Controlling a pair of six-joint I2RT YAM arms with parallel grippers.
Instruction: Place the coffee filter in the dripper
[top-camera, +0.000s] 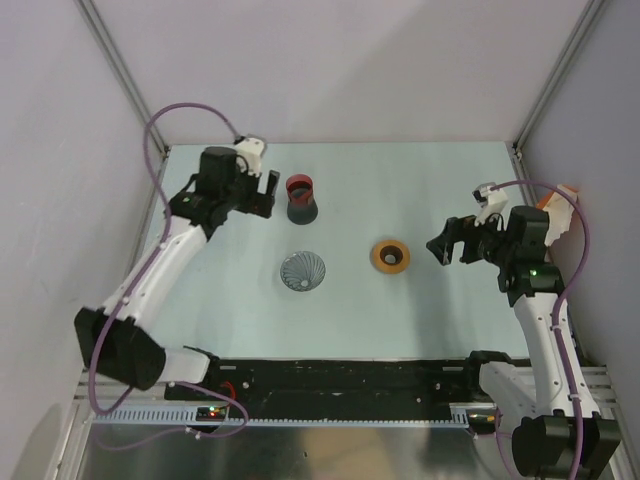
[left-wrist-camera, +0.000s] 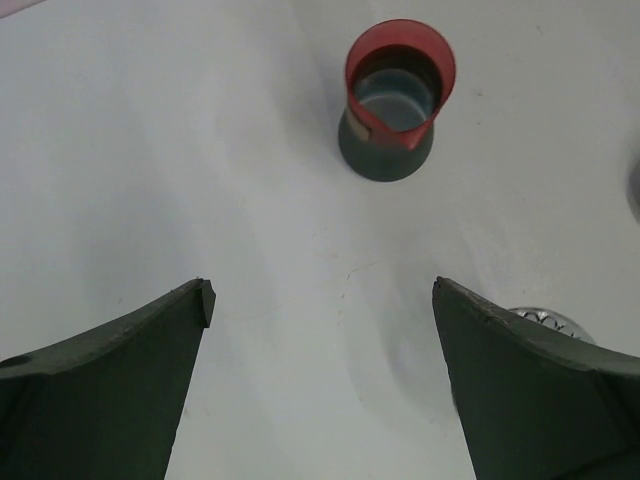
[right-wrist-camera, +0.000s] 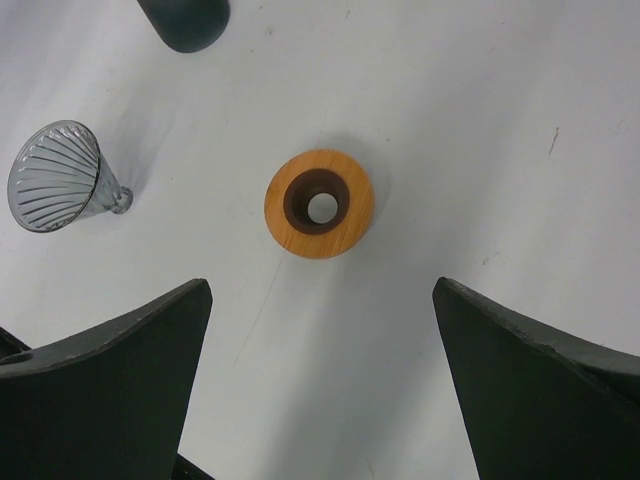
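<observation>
My left gripper will descend across and close around the cup's red rim (top-camera: 299, 187) (left-wrist-camera: 400, 78), as the dark cup stands below it and to its right in the top view.
The dripper (top-camera: 302, 270) is a clear grey ribbed cone on the table's middle, its open mouth showing in the top view. It also shows at the left of the right wrist view (right-wrist-camera: 60, 175). No white paper coffee filter shows in any view. My left gripper (top-camera: 268, 190) is open and empty at the back left, pointing at a dark cup; in its wrist view (left-wrist-camera: 320, 300) only bare table lies between the fingers. My right gripper (top-camera: 445, 245) is open and empty at the right, and its wrist view (right-wrist-camera: 320, 300) shows bare table between the fingers.
A dark cup with a red rim (top-camera: 300, 197) stands just right of my left gripper and shows in the left wrist view (left-wrist-camera: 395, 100). An orange ring with a dark centre (top-camera: 390, 257) lies left of my right gripper and shows in the right wrist view (right-wrist-camera: 320, 204). Walls enclose the table.
</observation>
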